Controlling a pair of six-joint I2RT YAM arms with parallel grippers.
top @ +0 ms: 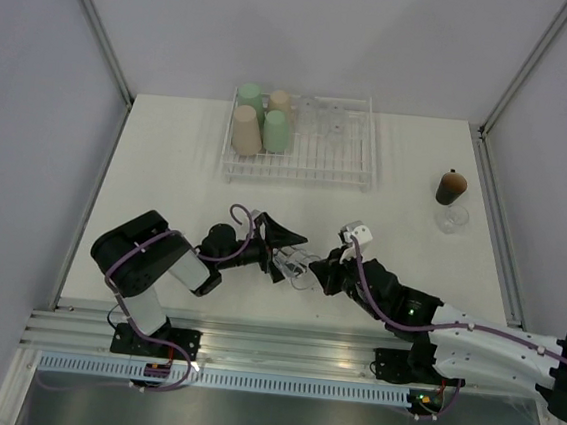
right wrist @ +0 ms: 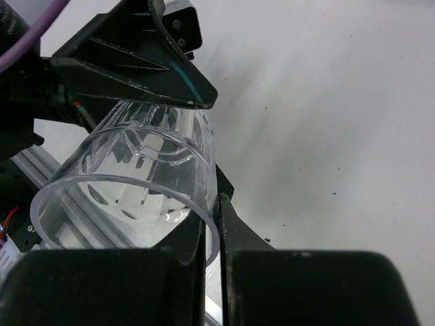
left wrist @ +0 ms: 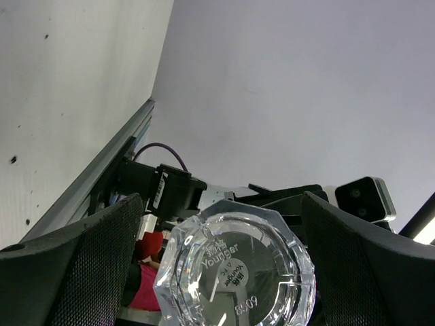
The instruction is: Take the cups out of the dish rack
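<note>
I should move my right gripper to the right in the top view, to the bare tabletop (top: 451, 252) beside the standing clear cup, then lower it and let go of the held cup.
A clear see-through cup (top: 296, 269) lies on its side, held between both arms above the table's near middle. My right gripper (top: 316, 274) is shut on the cup's rim wall (right wrist: 129, 170), one finger inside and one outside (right wrist: 212, 231). My left gripper (top: 289, 255) is open, with its pads either side of the cup's base (left wrist: 238, 272); a gap shows on the left. The white wire dish rack (top: 362, 180) at the back holds beige (top: 246, 129) and green (top: 275, 129) tumblers and clear cups (top: 322, 121).
A dark brown cup (top: 451, 186) and a clear cup (top: 451, 220) stand on the table at the right, near the frame rail. Grey walls close in the table on the left, right and back.
</note>
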